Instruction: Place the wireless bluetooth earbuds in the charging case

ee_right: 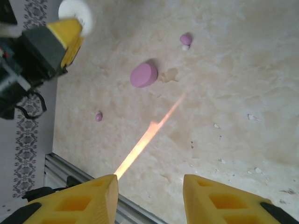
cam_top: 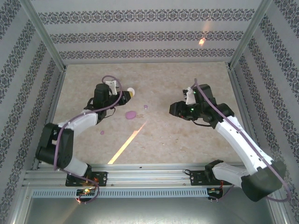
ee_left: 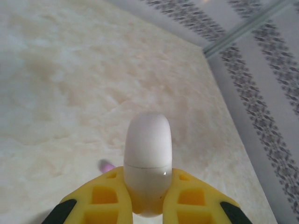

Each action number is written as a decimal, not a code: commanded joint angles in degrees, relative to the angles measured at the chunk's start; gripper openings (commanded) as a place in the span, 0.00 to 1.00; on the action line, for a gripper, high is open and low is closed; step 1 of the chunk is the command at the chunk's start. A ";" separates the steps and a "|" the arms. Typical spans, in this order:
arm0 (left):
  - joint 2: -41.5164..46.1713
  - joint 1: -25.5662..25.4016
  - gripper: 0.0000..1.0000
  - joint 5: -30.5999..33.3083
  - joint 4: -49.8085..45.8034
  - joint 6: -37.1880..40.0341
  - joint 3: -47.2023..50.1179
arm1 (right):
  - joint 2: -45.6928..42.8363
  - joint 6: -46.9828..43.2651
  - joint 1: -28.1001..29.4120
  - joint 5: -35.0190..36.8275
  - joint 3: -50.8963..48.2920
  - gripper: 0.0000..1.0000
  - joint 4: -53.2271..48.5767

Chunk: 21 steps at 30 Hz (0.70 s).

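My left gripper tilts down next, lowers the white rounded disc (ee_left: 147, 149) and releases it on bare table, which lies below the gripper, clear of the case.
The pink oval charging case (cam_top: 131, 114) (ee_right: 144, 74) lies shut on the beige table, with no gripper touching it. One lilac earbud (cam_top: 145, 107) (ee_right: 186, 39) rests just right of the case. A second earbud (cam_top: 102, 132) (ee_right: 98, 116) lies nearer the left arm. A small lilac piece (ee_left: 106, 165) shows beside the left fingers. My left gripper (cam_top: 125, 94) (ee_left: 148, 175) is shut on a white rounded disc (ee_left: 147, 149) (ee_right: 74, 11) with a seam, behind and left of the case. My right gripper (cam_top: 174, 109) (ee_right: 149, 182) hangs open over bare table to the right of the case, nothing between its fingers.
A bright orange streak of light (cam_top: 127, 143) (ee_right: 147, 137) crosses the tabletop toward the front rail (cam_top: 140, 175). Patterned walls and metal posts (cam_top: 46, 37) enclose the table at the back and sides.
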<state>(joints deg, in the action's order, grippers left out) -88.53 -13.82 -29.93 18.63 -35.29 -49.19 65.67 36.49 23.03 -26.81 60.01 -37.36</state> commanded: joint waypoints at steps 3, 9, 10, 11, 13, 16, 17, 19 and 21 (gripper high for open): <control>-10.40 3.50 0.00 -0.64 -6.23 -3.31 -6.84 | 8.43 0.82 3.51 2.55 4.33 0.43 2.71; -19.50 4.82 0.03 6.12 -10.70 -0.28 -12.00 | 16.18 2.02 6.39 2.68 9.04 0.45 2.56; -20.55 5.17 0.05 6.67 -11.86 0.37 -12.92 | 16.94 2.33 6.74 2.73 9.48 0.45 2.49; -21.27 5.38 0.07 7.02 -13.01 0.86 -13.70 | 17.46 2.60 6.98 2.77 9.66 0.45 2.47; -22.45 5.89 0.15 7.71 -15.36 2.16 -15.37 | 18.33 3.10 7.48 3.28 10.11 0.46 2.22; -22.87 6.34 0.29 8.27 -18.64 4.04 -16.95 | 18.68 3.82 8.04 4.21 10.61 0.46 1.71; -22.75 6.27 0.34 8.22 -19.21 4.62 -17.19 | 18.64 3.97 8.25 4.47 10.72 0.47 1.68; -22.16 6.41 0.43 7.75 -19.14 5.50 -16.82 | 18.35 4.34 8.68 5.08 10.74 0.47 1.46; -21.44 6.53 0.48 7.54 -19.69 6.29 -16.47 | 17.88 4.51 9.08 5.89 10.83 0.47 0.88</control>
<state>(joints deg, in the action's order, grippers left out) -111.50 -7.99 -22.59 2.79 -32.01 -65.23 83.90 39.77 31.18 -23.16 69.06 -35.38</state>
